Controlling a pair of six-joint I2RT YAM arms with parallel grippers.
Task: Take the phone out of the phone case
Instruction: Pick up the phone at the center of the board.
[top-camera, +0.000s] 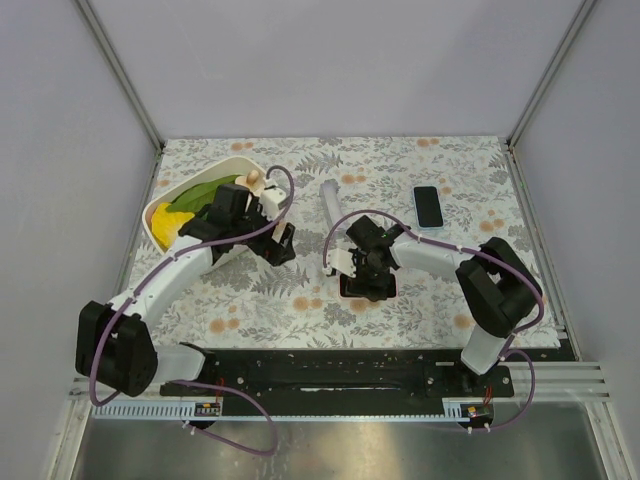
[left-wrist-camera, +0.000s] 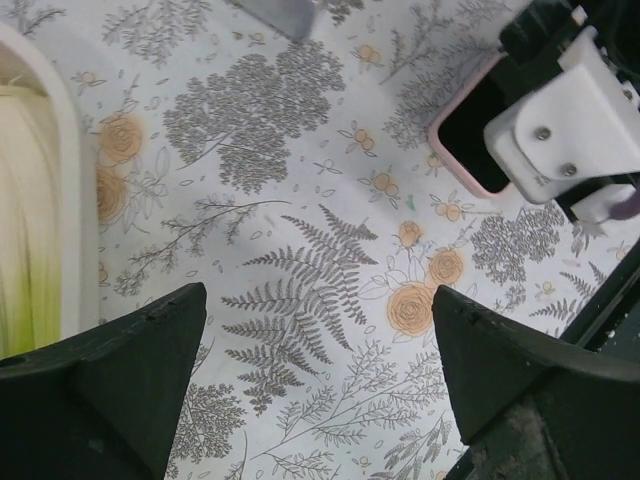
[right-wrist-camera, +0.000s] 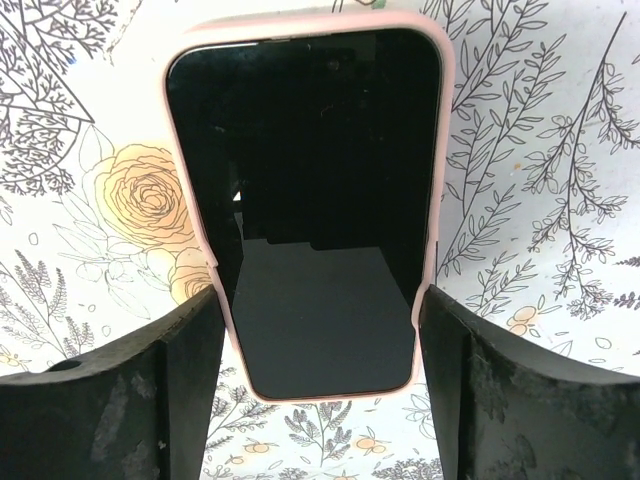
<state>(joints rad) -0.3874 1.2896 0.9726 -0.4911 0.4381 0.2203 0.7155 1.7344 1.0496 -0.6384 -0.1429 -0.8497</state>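
Next, my left gripper will tilt and move toward the right gripper, onto the pink case's loose end, as that lies to its right in the top view.
The phone lies screen up on the floral tablecloth inside a pink phone case. My right gripper straddles its near end, and both black fingers touch the case's long sides. From above, the right gripper covers most of the phone. The left wrist view catches a corner of the pink case under the right gripper's white housing. My left gripper hovers open over bare cloth to the left of the phone, and in the top view it sits beside the bowl.
A white bowl with green and yellow items sits at the back left. A second dark phone lies at the back right. A grey flat object lies behind the right gripper. Metal frame posts stand at the table's corners.
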